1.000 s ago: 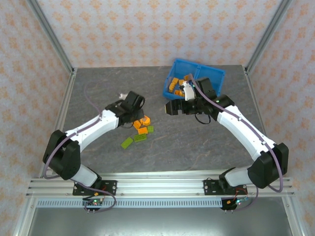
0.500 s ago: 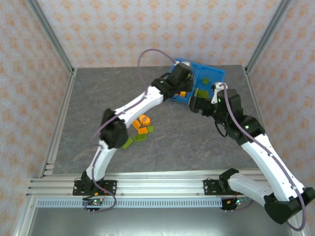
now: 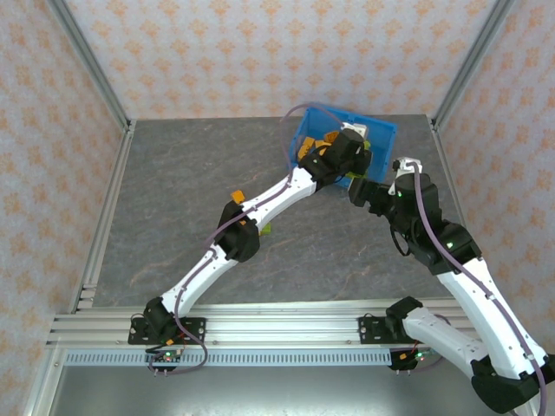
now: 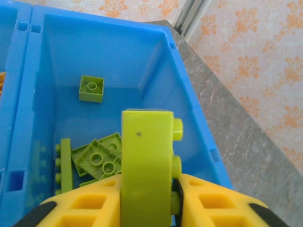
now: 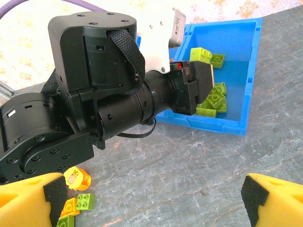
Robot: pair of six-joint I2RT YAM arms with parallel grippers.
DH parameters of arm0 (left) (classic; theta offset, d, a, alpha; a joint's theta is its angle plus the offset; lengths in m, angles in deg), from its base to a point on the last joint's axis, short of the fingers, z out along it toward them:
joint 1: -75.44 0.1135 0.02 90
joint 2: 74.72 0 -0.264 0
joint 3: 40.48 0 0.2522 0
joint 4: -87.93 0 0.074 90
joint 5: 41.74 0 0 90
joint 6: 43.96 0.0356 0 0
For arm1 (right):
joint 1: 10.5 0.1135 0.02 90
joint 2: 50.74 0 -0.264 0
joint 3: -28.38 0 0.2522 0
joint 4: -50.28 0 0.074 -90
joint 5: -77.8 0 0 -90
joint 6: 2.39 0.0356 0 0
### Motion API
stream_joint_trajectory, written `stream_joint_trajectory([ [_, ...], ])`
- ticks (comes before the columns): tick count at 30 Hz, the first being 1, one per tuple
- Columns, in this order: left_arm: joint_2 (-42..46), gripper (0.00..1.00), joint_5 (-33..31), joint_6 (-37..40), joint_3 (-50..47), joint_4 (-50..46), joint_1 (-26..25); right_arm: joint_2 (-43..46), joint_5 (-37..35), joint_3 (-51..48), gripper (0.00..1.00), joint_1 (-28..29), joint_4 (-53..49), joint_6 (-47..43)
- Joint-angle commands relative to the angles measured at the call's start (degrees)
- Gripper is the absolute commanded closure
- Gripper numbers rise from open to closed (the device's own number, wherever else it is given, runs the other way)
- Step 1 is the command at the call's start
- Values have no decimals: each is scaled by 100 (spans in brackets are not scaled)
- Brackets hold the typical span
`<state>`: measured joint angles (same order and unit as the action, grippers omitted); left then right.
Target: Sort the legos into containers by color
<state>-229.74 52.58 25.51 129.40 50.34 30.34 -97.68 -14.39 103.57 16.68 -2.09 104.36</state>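
My right gripper moves across toward the loose legos next. It then comes down onto the round orange piece (image 5: 78, 178), which sits well to the left of my gripper, still outside the bin (image 5: 213, 124).
My left gripper (image 4: 150, 187) is shut on a lime green lego (image 4: 147, 156), held on edge with its studs to the right, over the right compartment of the blue bin (image 4: 189, 104). Several lime legos (image 4: 97, 158) lie below it, one square brick (image 4: 91, 88) farther back. From above, the left gripper (image 3: 351, 160) reaches over the bin (image 3: 381, 130). My right gripper (image 5: 154, 198) is open over bare table just in front of the bin (image 5: 213, 124), its yellow fingers (image 5: 28, 198) wide apart. Loose legos, a green one (image 5: 85, 201) and an orange one (image 5: 68, 206), lie on the table.
The left arm's black wrist (image 5: 118, 94) stretches across in front of the right gripper. A round orange piece (image 5: 75, 177) sits by the loose legos. The left arm (image 3: 260, 204) covers part of the pile. Metal frame posts (image 3: 473, 61) border the table.
The left arm has swung from the table pile out over the bin's right compartment with the lime lego. The right arm has drawn back from the bin toward the near right.
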Motion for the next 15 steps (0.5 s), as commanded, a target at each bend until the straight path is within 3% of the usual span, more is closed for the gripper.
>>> stream_joint_trajectory([
  [1, 19, 62, 86, 109, 50, 515, -36, 26, -81, -88, 4, -17, -24, 125],
  [6, 258, 46, 37, 15, 147, 242, -37, -34, -21, -52, 4, -20, 7, 135],
  [11, 1063, 40, -414, -200, 23, -832, -10, -56, 22, -61, 4, -20, 22, 28],
  [13, 1778, 39, -656, -273, -580, -1160, 59, -114, 71, -52, 4, -20, 20, -92],
  [15, 2736, 39, -764, -327, -1903, -845, 168, -257, 308, -52, 5, -20, 61, -244],
])
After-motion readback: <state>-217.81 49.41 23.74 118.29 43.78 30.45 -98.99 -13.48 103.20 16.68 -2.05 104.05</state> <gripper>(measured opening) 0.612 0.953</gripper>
